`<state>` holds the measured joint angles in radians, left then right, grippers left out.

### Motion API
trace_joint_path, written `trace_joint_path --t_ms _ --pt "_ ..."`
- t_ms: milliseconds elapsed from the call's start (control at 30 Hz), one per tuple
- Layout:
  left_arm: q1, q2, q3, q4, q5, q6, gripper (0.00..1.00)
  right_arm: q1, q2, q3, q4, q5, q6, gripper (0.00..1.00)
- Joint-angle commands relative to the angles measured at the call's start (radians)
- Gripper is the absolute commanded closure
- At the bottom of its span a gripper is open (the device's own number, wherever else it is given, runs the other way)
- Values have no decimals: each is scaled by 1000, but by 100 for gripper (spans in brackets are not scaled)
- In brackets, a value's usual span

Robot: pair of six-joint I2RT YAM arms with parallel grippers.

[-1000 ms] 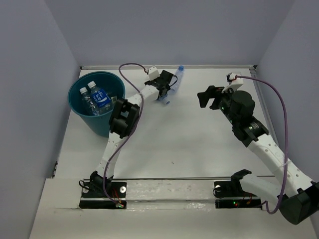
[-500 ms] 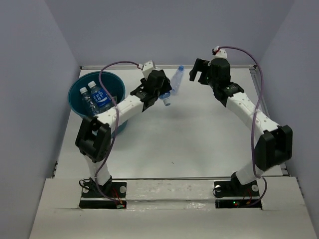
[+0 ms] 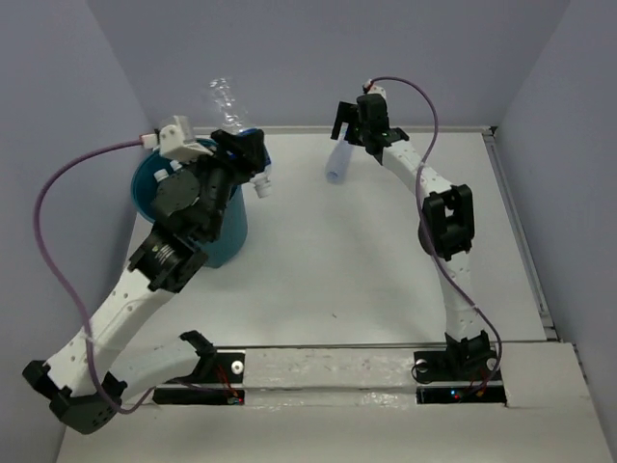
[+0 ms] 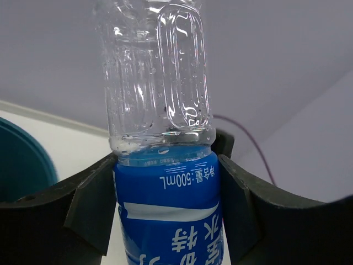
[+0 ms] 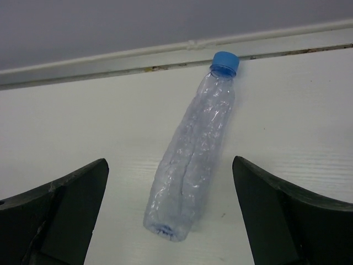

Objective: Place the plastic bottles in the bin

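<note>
Next, my left gripper will swing across and down to release the bottle, since the teal bin's opening (image 3: 151, 185) (image 4: 21, 163) lies below, to the gripper's left in the top view.
My left gripper (image 3: 241, 154) is shut on a clear plastic bottle (image 3: 228, 101) with a blue label (image 4: 165, 210). It holds the bottle in the air at the right rim of the teal bin (image 3: 218, 241), base up and white cap (image 3: 262, 189) down. The bin's rim shows at the left of the left wrist view (image 4: 22, 165). My arm hides the inside of the bin. My right gripper (image 3: 352, 133) is open at the back wall, over a crushed clear bottle (image 3: 339, 162) with a blue cap (image 5: 225, 59). That bottle lies on the table between the fingers (image 5: 66, 210), untouched.
The back wall and its table edge (image 5: 165, 52) run just beyond the lying bottle. The left arm's purple cable (image 3: 58, 251) loops out to the left. The side walls close in the table.
My left arm has lifted the blue-label bottle off the table and swung it left to the bin. My right gripper has moved left to the back wall, over the crushed bottle.
</note>
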<state>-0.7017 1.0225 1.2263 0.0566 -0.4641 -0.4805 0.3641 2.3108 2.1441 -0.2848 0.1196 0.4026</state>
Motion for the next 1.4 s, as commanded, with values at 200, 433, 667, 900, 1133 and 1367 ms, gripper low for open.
trace_joint_path --t_ms 200,433,667,900,1133,1367 --pt "164 -222 -125 -24 -282 190 58 79 254 267 -211 163 -56 0" --pt "384 -147 -183 34 -255 236 57 79 259 165 -217 114 -85 40" --pt "439 -52 -225 150 -304 324 57 79 -32 -214 28 68 -87 84" --pt "447 -58 -280 100 -396 338 57 88 -412 -518 265 -61 -85 84" --pt "447 -99 -384 187 -532 470 34 300 -584 -511 413 -153 -73 85" --pt "447 -102 -358 97 -461 350 1 473 -461 -235 440 -236 -126 84"
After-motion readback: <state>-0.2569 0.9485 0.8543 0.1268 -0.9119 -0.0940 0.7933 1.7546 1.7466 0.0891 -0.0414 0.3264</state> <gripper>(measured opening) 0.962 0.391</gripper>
